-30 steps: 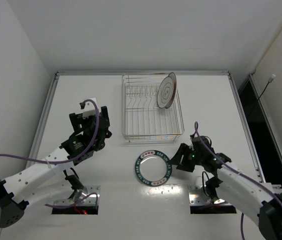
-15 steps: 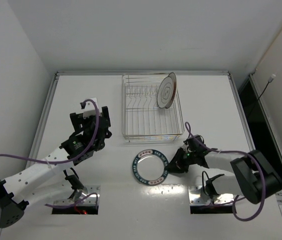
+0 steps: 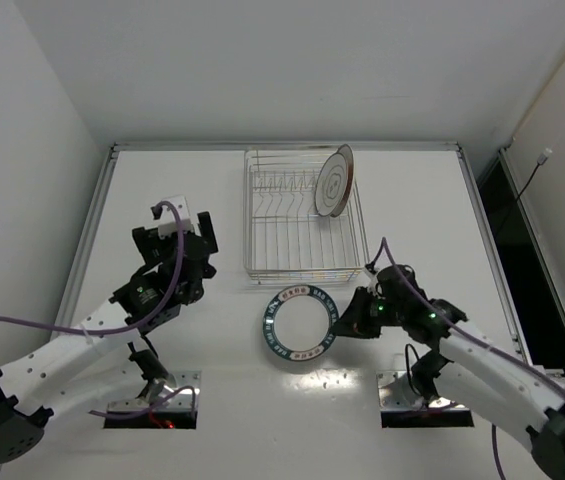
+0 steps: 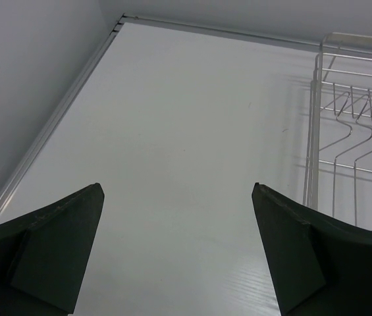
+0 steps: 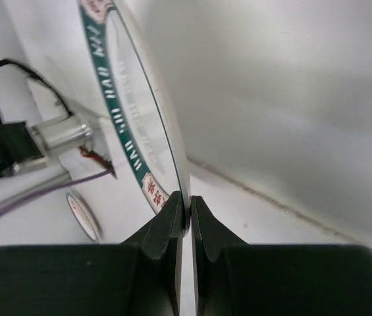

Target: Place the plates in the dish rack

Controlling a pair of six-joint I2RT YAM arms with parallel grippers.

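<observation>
My right gripper will next lift the plate outward, tip it upright, lower it into the empty slot next to the standing plates and let go of it, because the slot is further outward.
The plate with the dark teal, orange-marked rim [image 3: 300,322] [image 5: 133,131] is in front of the dish rack [image 3: 307,268], lifted whole off the table. My right gripper [image 3: 347,322] [image 5: 187,204] is shut on the plate's right edge, one finger on each face. A white plate with orange stripes [image 3: 334,182] stands upright in the rack's far right corner. My left gripper [image 3: 190,232] [image 4: 177,187] hangs open over bare table to the left of the rack [image 4: 350,131], with nothing between its fingers.
A raised rail [image 3: 97,215] borders the table on the left, back and right. A dark gap [image 3: 517,250] lies beyond the right rail. Two metal mounting plates [image 3: 152,392] [image 3: 412,392] sit at the near edge by the arm bases.
My right gripper has closed on the teal-rimmed plate's right edge and lifted it up, shifting it slightly left. My left gripper has risen a little.
</observation>
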